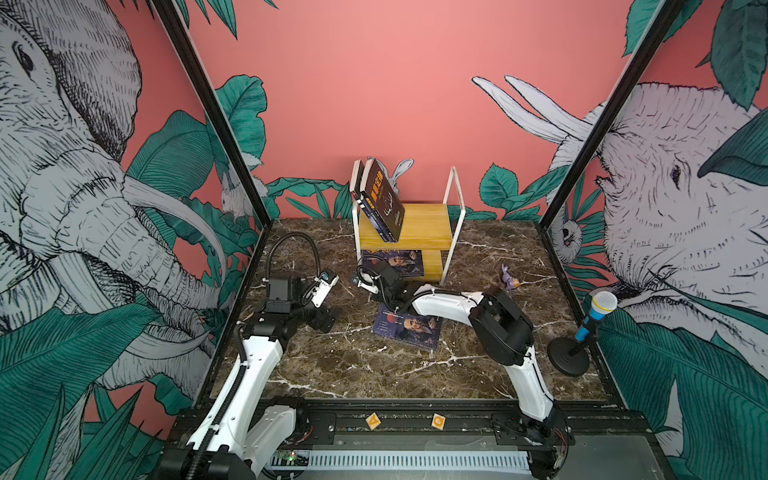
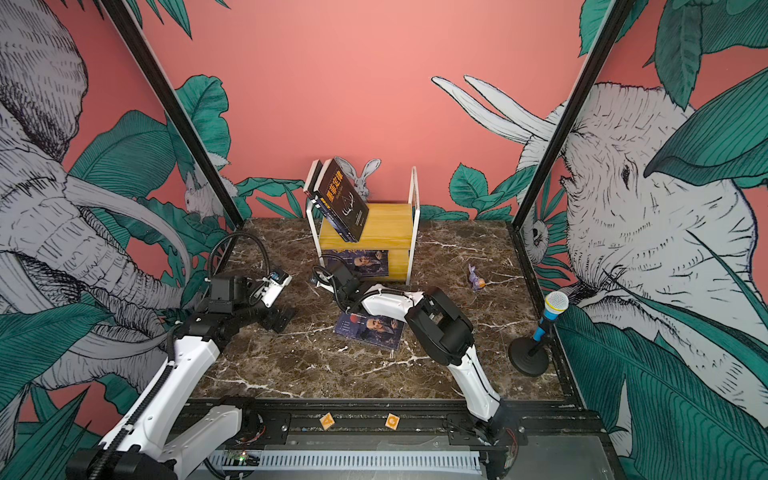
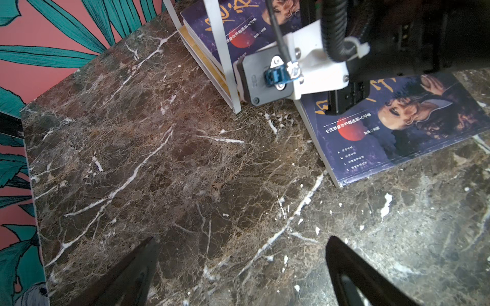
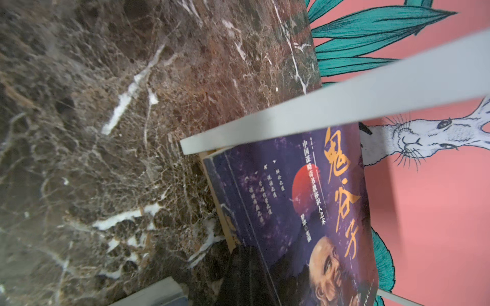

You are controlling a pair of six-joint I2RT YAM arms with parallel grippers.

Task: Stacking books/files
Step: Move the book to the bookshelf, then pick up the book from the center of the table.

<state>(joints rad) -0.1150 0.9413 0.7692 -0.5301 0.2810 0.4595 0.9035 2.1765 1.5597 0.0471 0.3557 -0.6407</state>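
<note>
I will move my right gripper back slightly from the lower shelf's near edge (image 1: 419, 278) (image 4: 225, 223) and open it only once it is clear of the book, because the book already lies between the posts.
Two dark books (image 1: 382, 199) (image 2: 343, 199) lean against the left post on the top board of the yellow shelf (image 1: 428, 226). A purple book with a bearded face (image 1: 401, 262) (image 2: 368, 262) (image 3: 238, 26) (image 4: 305, 212) lies fully in the lower shelf. My right gripper (image 1: 368, 271) (image 2: 323, 271) (image 4: 246, 278) is shut with nothing in it, at the middle of that book's near edge, by the spine. A second purple book (image 1: 409, 328) (image 2: 370, 328) (image 3: 397, 127) lies flat on the table under the right arm. My left gripper (image 1: 326, 319) (image 2: 278, 318) (image 3: 241, 239) hangs open and empty over bare marble, left of the books.
The shelf's white metal frame (image 1: 453, 208) (image 4: 318, 106) stands at the table's back centre. A toy microphone on a black stand (image 1: 590, 324) sits at the right edge, and a small purple figure (image 1: 509, 279) right of the shelf. Two orange blocks (image 1: 372, 420) rest on the front rail.
</note>
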